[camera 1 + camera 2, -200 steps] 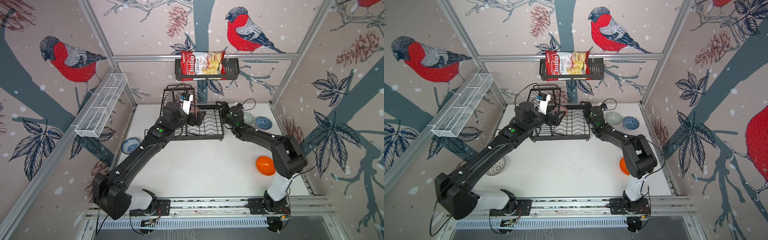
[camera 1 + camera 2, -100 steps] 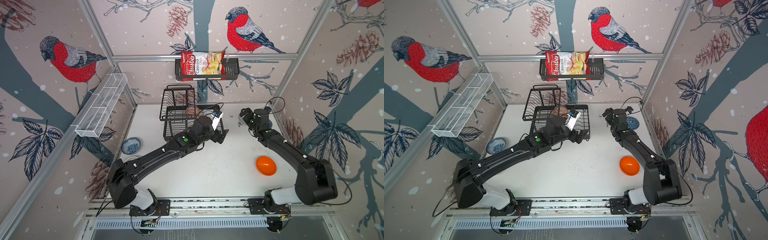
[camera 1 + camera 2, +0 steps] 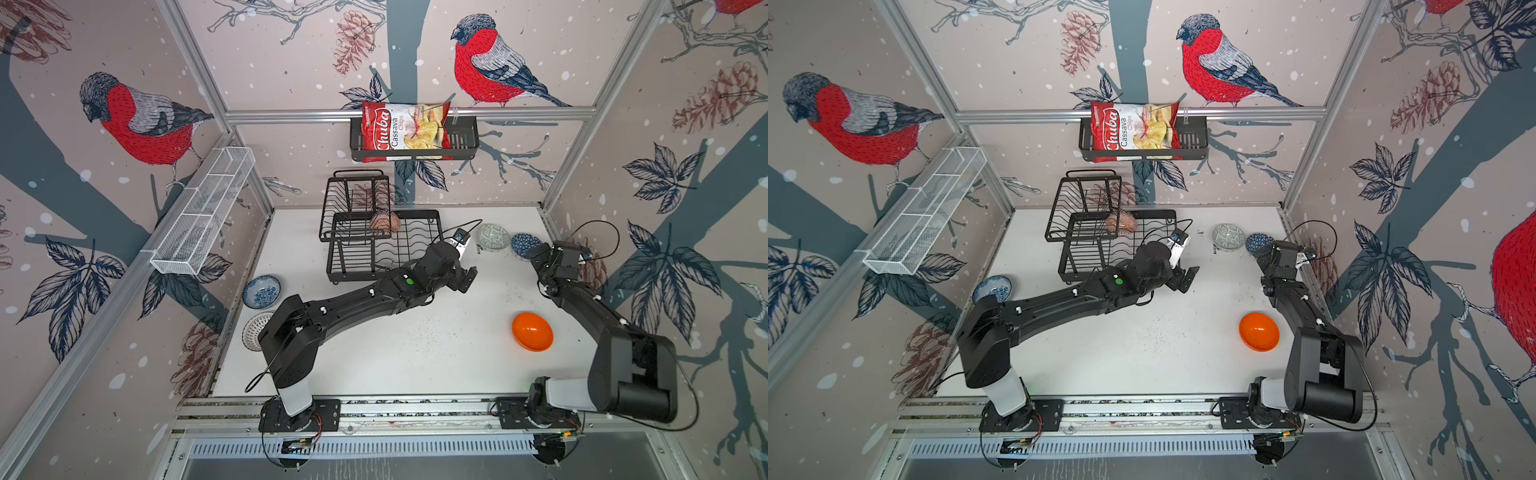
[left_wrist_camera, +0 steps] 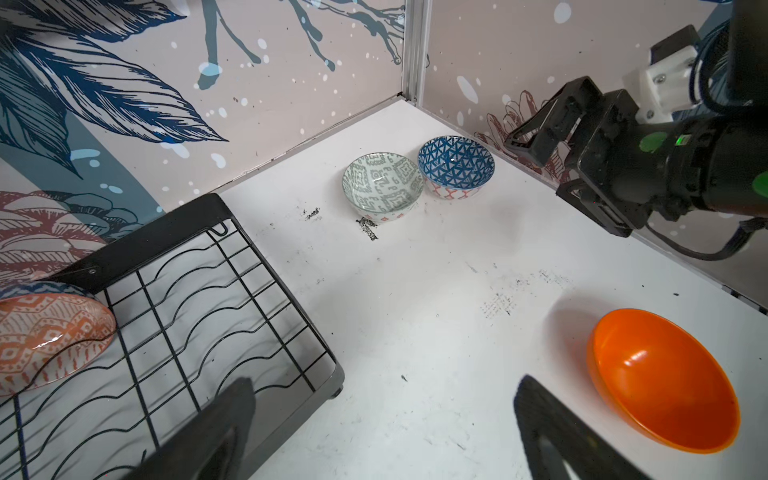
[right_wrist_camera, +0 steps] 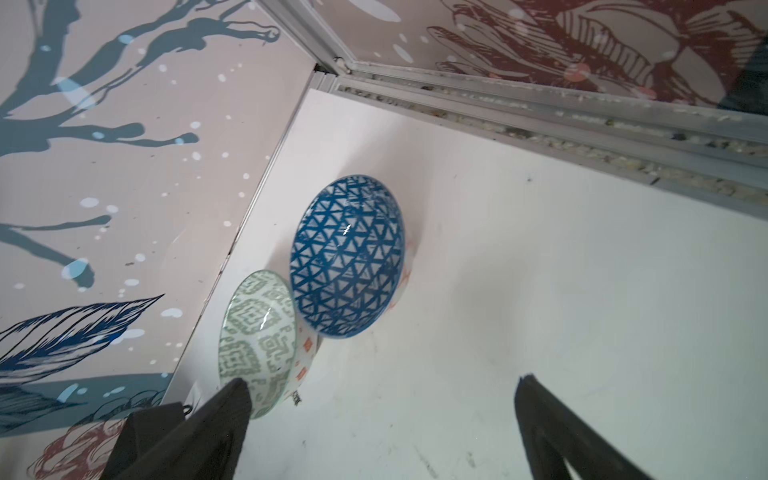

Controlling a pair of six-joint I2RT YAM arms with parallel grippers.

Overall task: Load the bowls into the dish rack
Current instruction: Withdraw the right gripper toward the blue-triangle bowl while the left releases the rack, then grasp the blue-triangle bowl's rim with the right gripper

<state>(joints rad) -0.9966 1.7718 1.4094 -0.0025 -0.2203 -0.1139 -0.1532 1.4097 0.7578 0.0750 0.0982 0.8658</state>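
Note:
The blue geometric bowl (image 5: 347,253) is down and outward from my right gripper, which will move there next. It will close on its uncrowded rim (image 5: 401,261) opposite the grey-green bowl.
The black wire dish rack (image 3: 374,245) (image 3: 1113,243) (image 4: 174,291) stands at the back, and a salmon bowl (image 3: 385,221) (image 4: 45,336) leans in it. My left gripper (image 3: 467,281) (image 4: 384,382) hovers open and empty off the rack's front right corner. My right gripper (image 3: 540,254) (image 5: 382,380), open and empty, is beside the blue geometric bowl (image 3: 524,244) (image 5: 347,253) and the grey-green bowl (image 3: 493,237) (image 5: 257,336) at the back right. An orange bowl (image 3: 532,331) (image 4: 665,378) lies at the right. A blue-white floral bowl (image 3: 262,291) and a white radial-pattern bowl (image 3: 255,330) sit by the left wall.
A black slatted basket (image 3: 415,145) with a chips bag (image 3: 405,126) hangs on the back wall. A long white mesh tray (image 3: 203,216) is fixed to the left wall. The right wall stands close behind my right gripper.
Both grippers have left the rack. The left has drawn back toward the front right. The right has swung right to the two bowls in the back corner.

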